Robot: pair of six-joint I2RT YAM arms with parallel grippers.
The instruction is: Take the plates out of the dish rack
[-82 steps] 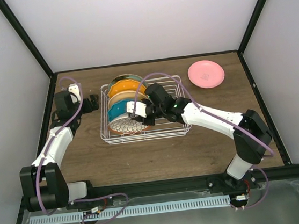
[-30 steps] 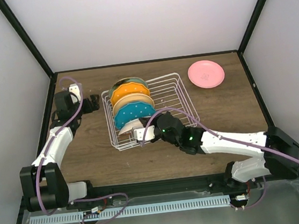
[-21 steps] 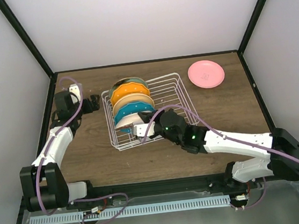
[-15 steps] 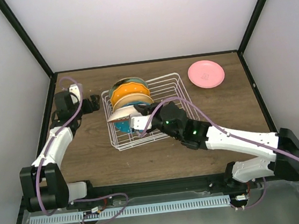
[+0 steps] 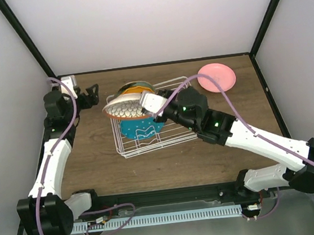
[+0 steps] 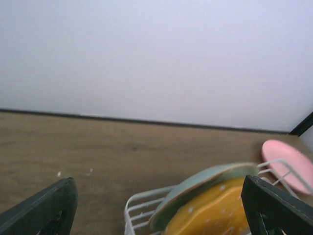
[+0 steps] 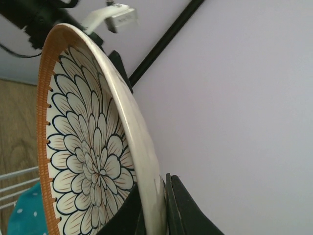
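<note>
The bare tabletop by the pink plate is below the robot's right gripper, to its right in the top view, so the robot should swing the gripper there, lower it and let go of the floral plate.
My right gripper (image 5: 151, 103) is shut on the rim of the brown-floral white plate (image 5: 124, 107), which hangs tilted above the left end of the white wire dish rack (image 5: 182, 81). In the right wrist view the jaws pinch the floral plate (image 7: 83, 156) at its lower edge. A white-dotted teal plate (image 5: 141, 128) stands in the rack below it, with an orange plate (image 5: 134, 88) behind. The pink plate (image 5: 216, 78) lies on the table at the back right. My left gripper (image 5: 90, 97) is open left of the rack. The left wrist view shows a sage green plate (image 6: 210, 180) leaning over the orange plate (image 6: 217, 210).
The black frame posts and pale walls close in the brown table (image 5: 93, 158). The right half of the rack holds no plates. The right arm reaches diagonally over the rack's near right corner.
The right gripper has lifted the floral plate out of the rack, up and toward the back. The left arm has risen left of the rack, its gripper still wide.
</note>
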